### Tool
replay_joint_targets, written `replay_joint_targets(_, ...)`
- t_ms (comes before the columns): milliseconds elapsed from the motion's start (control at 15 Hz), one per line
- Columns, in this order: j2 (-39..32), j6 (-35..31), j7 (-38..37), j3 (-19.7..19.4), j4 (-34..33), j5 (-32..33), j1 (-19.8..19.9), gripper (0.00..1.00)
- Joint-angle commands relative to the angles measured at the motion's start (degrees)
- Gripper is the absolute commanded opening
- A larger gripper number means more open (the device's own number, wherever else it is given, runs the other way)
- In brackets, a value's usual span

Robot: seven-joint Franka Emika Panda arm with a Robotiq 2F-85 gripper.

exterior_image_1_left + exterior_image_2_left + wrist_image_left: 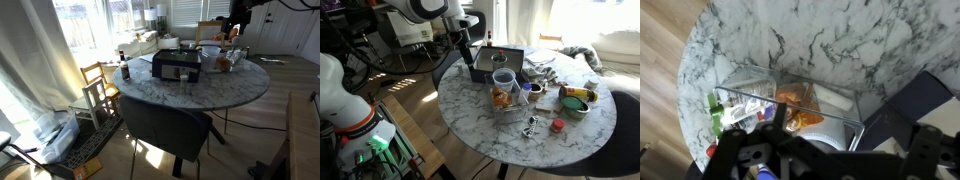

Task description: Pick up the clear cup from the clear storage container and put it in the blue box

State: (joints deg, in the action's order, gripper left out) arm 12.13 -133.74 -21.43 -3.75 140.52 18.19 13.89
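Observation:
The cup stands below and outward of the robot's gripper, so the gripper should next move outward and down onto the clear cup's rim point(501, 70) on the blue box side.
The clear storage container point(510, 103) stands mid-table and holds orange snack packets; it also shows in an exterior view point(229, 62) and in the wrist view point(835, 97). The clear cup point(503, 79) stands upright at the container's far end, and shows as a pale cylinder in the wrist view point(820, 133). The blue box point(503, 58) lies just behind the container, and nearer the camera in an exterior view point(177, 67). My gripper point(470, 64) hangs above the table beside the container and the box, apart from the cup. Its fingers point(830, 152) look spread, with nothing held.
The round marble table point(480, 125) also carries a bowl with a green item point(576, 101), a red cap point(557, 125), small clutter and a white cloth point(582, 57). A bottle point(125, 70) stands near the edge. A dark chair point(165, 125) and a wooden chair point(100, 88) surround it.

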Motion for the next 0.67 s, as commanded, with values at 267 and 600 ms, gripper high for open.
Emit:
replay_joint_targets(267, -7.91, -7.36, 3.91, -3.48, -5.65, -3.49, -0.36, 1.00)
replay_joint_targets(600, -15.35, -16.48, 11.95, -4.96, -10.02, -15.00, -1.64, 1.00)
